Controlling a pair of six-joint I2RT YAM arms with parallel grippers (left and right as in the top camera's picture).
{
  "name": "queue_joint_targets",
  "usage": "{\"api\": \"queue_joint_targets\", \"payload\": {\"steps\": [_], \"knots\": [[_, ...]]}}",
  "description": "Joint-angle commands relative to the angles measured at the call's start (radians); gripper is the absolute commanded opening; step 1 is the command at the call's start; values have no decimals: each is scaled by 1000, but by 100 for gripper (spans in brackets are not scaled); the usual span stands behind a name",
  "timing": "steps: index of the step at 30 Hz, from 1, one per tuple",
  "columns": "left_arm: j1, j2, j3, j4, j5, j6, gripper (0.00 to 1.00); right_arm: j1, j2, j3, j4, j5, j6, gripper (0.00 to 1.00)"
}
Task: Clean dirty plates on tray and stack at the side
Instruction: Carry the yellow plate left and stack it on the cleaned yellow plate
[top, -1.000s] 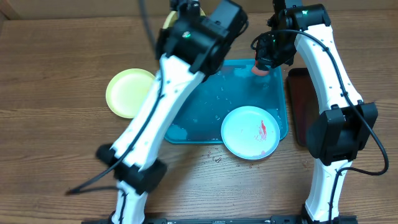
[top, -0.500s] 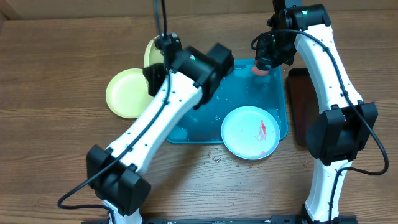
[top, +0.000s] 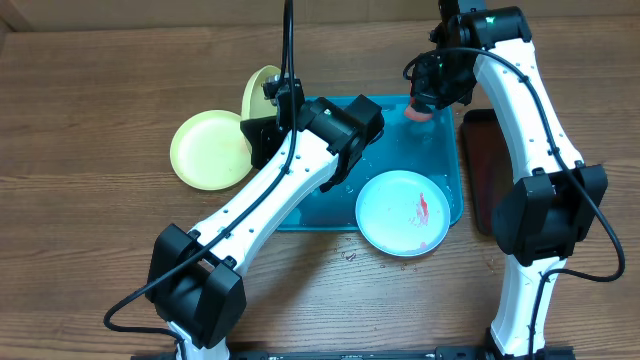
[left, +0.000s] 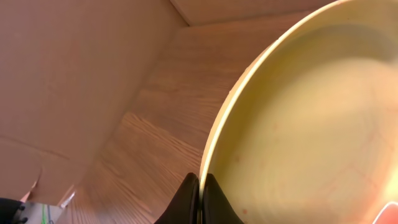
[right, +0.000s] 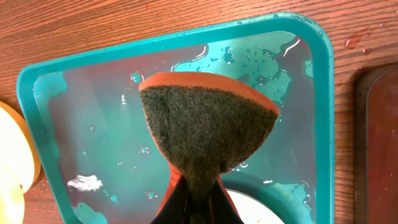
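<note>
My left gripper swings to the left in the overhead view next. It turns its plate level and down onto the second plate, which lies flat beside the tray.
My left gripper (left: 200, 199) is shut on the rim of a yellow-green plate (left: 298, 124). It holds that plate tilted on edge (top: 258, 92) above the table, between the tray's left end and a second yellow-green plate (top: 207, 148) that lies flat. A pale blue plate (top: 403, 212) with red smears lies at the front right of the wet teal tray (top: 330, 215). My right gripper (right: 198, 198) is shut on an orange sponge with a dark scrub face (right: 208, 134). It holds the sponge (top: 419, 111) above the tray's back right.
A dark black-brown tray (top: 478, 165) lies right of the teal tray. Water drops and pools cover the teal tray floor (right: 93, 124). A cardboard wall runs along the back of the table.
My left arm has swung left and lower, carrying the tilted yellow-green plate from over the tray's back edge toward the flat plate. The right arm has not moved.
</note>
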Motion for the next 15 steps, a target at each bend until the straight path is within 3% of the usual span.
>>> {"api": "queue_joint_targets", "payload": {"steps": [1,6,9,15], "knots": [[-1,-6,-3,1,-72,-21,4,-4,-25,18,5,3,-3,4],[6,-6,-3,1,2,-5,4,-4,-25,18,5,3,-3,4],[38,-10,-3,2,123,33,4,-4,-25,18,5,3,-3,4],[205,-39,-3,70,432,249,4,-4,-25,18,8,3,-4,4]]}}
